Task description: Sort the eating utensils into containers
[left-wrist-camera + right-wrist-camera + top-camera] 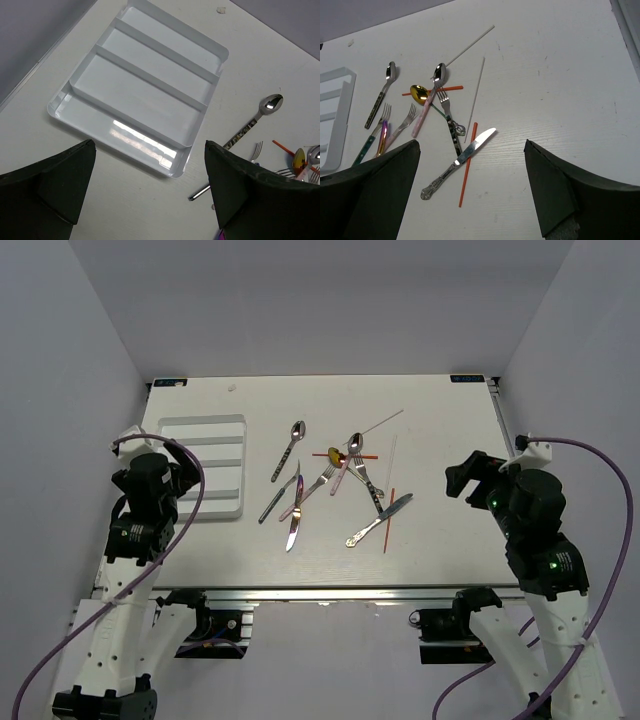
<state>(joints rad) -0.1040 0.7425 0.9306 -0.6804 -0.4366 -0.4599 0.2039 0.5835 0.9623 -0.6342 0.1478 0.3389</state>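
Observation:
My left gripper is to move across and down onto the far end of the purple knife, which is to its right in the top view, because the tray [200, 430] is empty.
The white tray [200, 430] lies at the left of the table with its long compartments empty; it fills the left wrist view [145, 75]. The utensils lie loose in a heap mid-table: a silver spoon [291, 448], a gold-bowled spoon [335, 453], a silver knife [380, 519] over a red stick [388, 520], forks and clear sticks [380, 423]. The right wrist view shows the knife [462, 156], the red stick [468, 164] and the gold-bowled spoon [419, 92]. My left gripper [185, 480] is open and empty over the tray's near edge. My right gripper [462, 480] is open and empty, right of the heap.
A silver spoon [255, 117] and a fork [256, 150] lie just right of the tray. The tray's end [337, 120] shows at the left of the right wrist view. Grey walls enclose the table on three sides.

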